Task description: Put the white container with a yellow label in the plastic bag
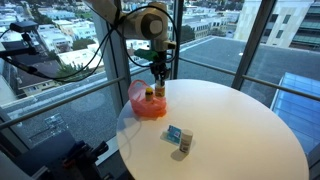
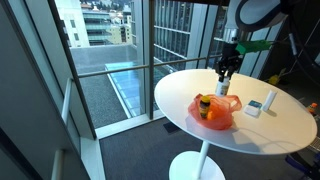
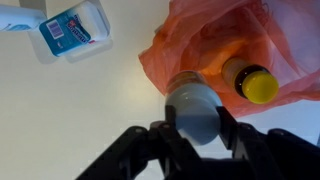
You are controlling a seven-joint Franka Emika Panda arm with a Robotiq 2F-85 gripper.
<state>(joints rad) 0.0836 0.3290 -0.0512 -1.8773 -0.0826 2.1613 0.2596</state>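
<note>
My gripper should lower the white container (image 3: 195, 105), which is still above the open orange bag (image 1: 148, 106), into the bag beside the bottle with the yellow cap and release it.
My gripper (image 3: 196, 128) is shut on the white container (image 3: 195, 105); I see its pale round top from above, between the two fingers. Its yellow label is partly in view. The orange plastic bag (image 3: 200, 40) lies open on the round white table (image 1: 240, 120), just beyond and under the container. A bottle with a yellow cap (image 3: 256, 84) sits inside the bag. In both exterior views the gripper (image 1: 158, 86) (image 2: 223, 86) hangs at the far edge of the bag (image 1: 148, 106) (image 2: 215, 114), close above it.
A small box with a blue label (image 3: 70, 30) lies on the table away from the bag; it also shows in both exterior views (image 1: 178, 137) (image 2: 254, 107). A white item (image 2: 270, 100) stands beside it. Glass walls and railing surround the table.
</note>
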